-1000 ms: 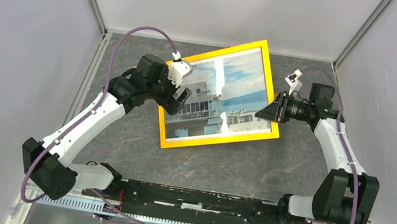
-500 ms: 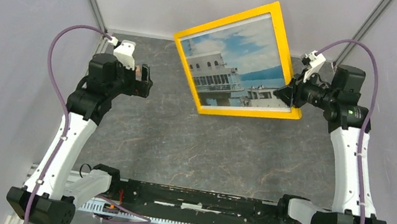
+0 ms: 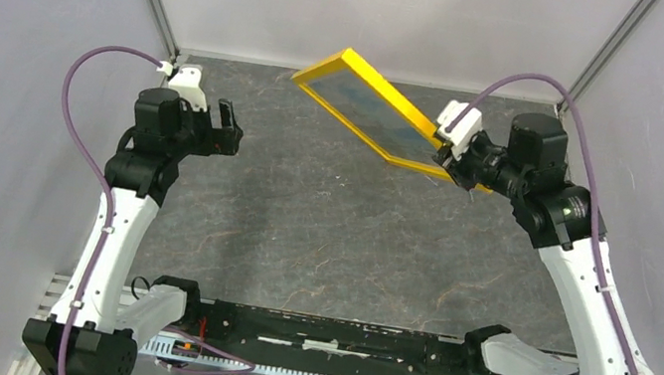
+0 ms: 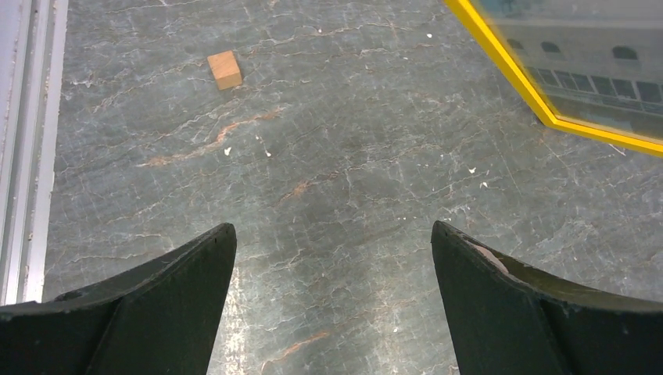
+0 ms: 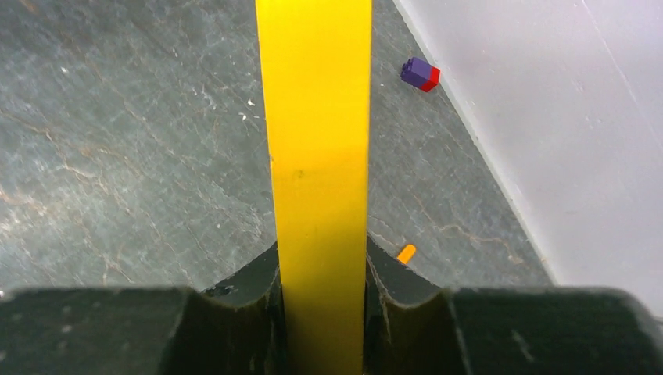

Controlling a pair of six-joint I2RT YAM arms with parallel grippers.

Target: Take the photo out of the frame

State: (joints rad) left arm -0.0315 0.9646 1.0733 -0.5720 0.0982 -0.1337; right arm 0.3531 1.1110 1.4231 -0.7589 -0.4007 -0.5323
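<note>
My right gripper holds the frame and needs to lower back toward the bare tabletop, below the gripper and to its left in the top view, and release the frame face-down.
The frame, with its bright yellow border, hangs tilted above the back of the table, seen almost edge-on. My right gripper is shut on its lower right edge. In the right wrist view the yellow edge runs straight up between the two closed fingers. The photo still sits in the frame, showing as a dim blue face; the left wrist view shows its building windows behind the yellow border. My left gripper hovers at the left, open and empty, well apart from the frame.
A small wooden block lies on the grey marbled table near the left rail. A purple-and-red brick and a small orange piece lie toward the back wall.
The right arm has swung the frame from facing the camera to lying nearly edge-on, with the gripper higher. The left arm has moved away from the frame and stays open.
</note>
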